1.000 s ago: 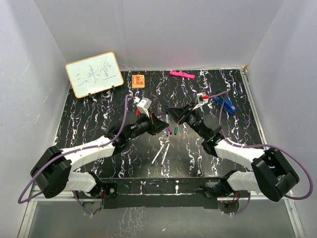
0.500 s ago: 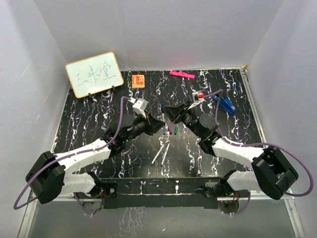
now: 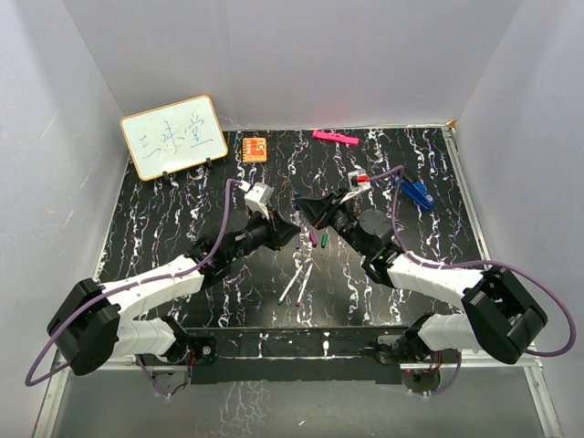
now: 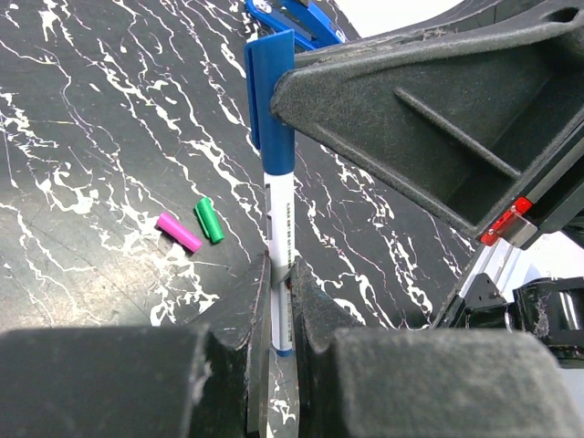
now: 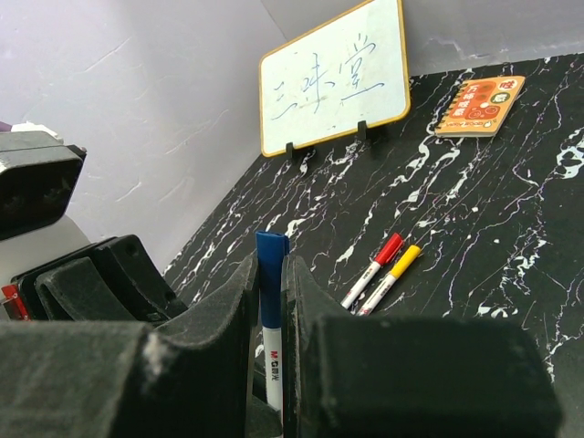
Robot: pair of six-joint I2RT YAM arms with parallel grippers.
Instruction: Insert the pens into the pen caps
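The blue cap is on now. My left gripper should next move down and to the left in the top view, beside the yellow-capped pen [image 5: 391, 277], and release.
My left gripper [image 4: 281, 274] is shut on the white barrel of a blue pen [image 4: 282, 228]. My right gripper [image 5: 270, 269] is shut on the blue cap [image 5: 271, 265], which sits over that pen's end. The cap also shows in the left wrist view [image 4: 273, 105]. In the top view the left gripper [image 3: 290, 228] and right gripper [image 3: 306, 208] meet tip to tip above the mat's middle. A purple cap [image 4: 179, 232] and a green cap [image 4: 209, 220] lie loose on the mat. A red-capped pen [image 5: 372, 271] and a yellow-capped pen [image 5: 391, 277] lie side by side.
A whiteboard [image 3: 173, 137] stands at the back left beside an orange notebook [image 3: 255, 148]. A flat pink bar [image 3: 334, 138] lies at the back edge. Blue clip-like pieces [image 3: 418, 193] lie at the right. White walls enclose the mat on three sides.
My right gripper has moved left toward the left gripper, and the left gripper has shifted slightly. The two grippers now meet tip to tip, with the blue cap over the pen's end.
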